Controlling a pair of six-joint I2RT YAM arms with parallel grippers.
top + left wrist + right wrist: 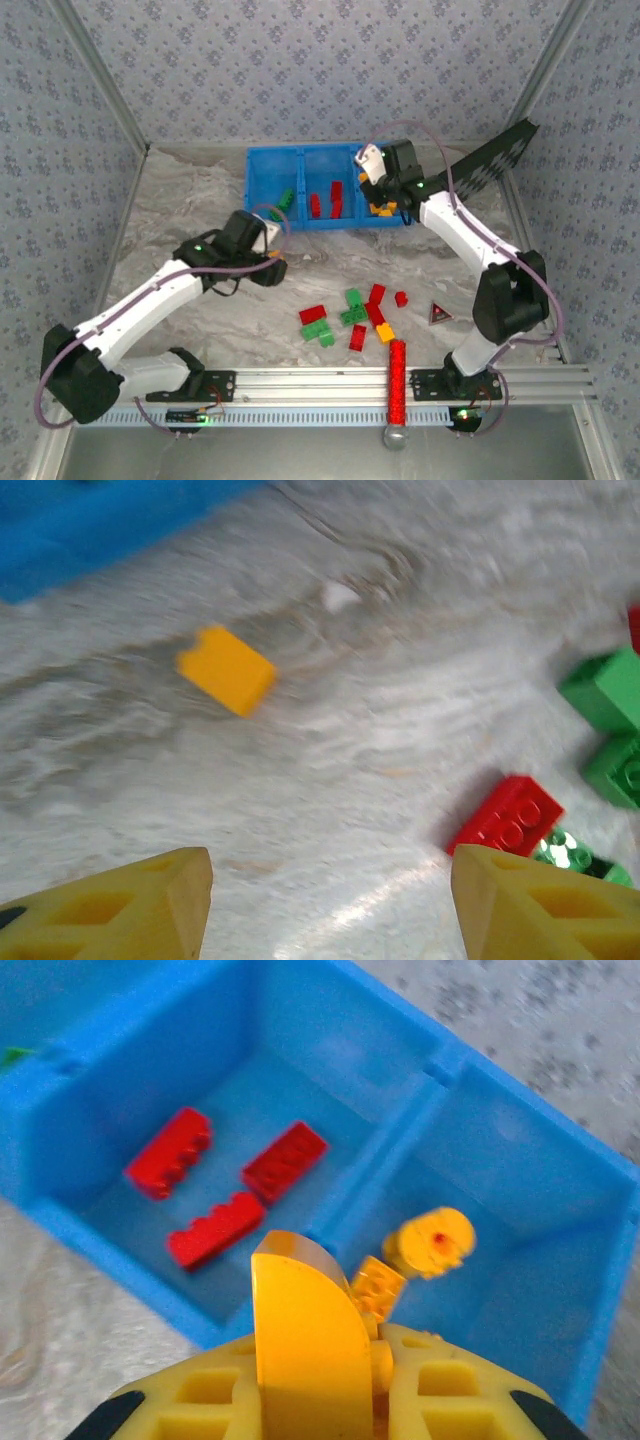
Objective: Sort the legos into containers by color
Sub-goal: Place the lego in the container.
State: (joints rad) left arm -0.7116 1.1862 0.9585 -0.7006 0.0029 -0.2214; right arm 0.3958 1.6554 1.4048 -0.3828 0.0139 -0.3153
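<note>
My right gripper lowers with a turn into the tray's section of orange legos next and releases the curved yellow-orange lego [300, 1340], since that section lies below my gripper.
My right gripper [382, 207] [335, 1390] is shut on a curved yellow-orange lego [300, 1340], over the right compartment of the blue containers tray [262, 190] [545, 1130]. That compartment holds a round orange lego [433, 1242] and a small orange brick [378, 1287]. Three red legos [245, 1188] lie in the middle compartment, and green ones [286, 199] in the left. My left gripper [272, 258] [330, 880] is open over bare table, with a loose orange brick [226, 668] ahead of it. A pile of red, green and orange legos [350, 315] lies on the table near the front.
A long red glittery cylinder [398, 382] lies across the front rail [300, 382]. A small dark triangle [440, 314] sits right of the pile. A black dotted panel [490, 160] leans at the back right. Patterned walls close in the table.
</note>
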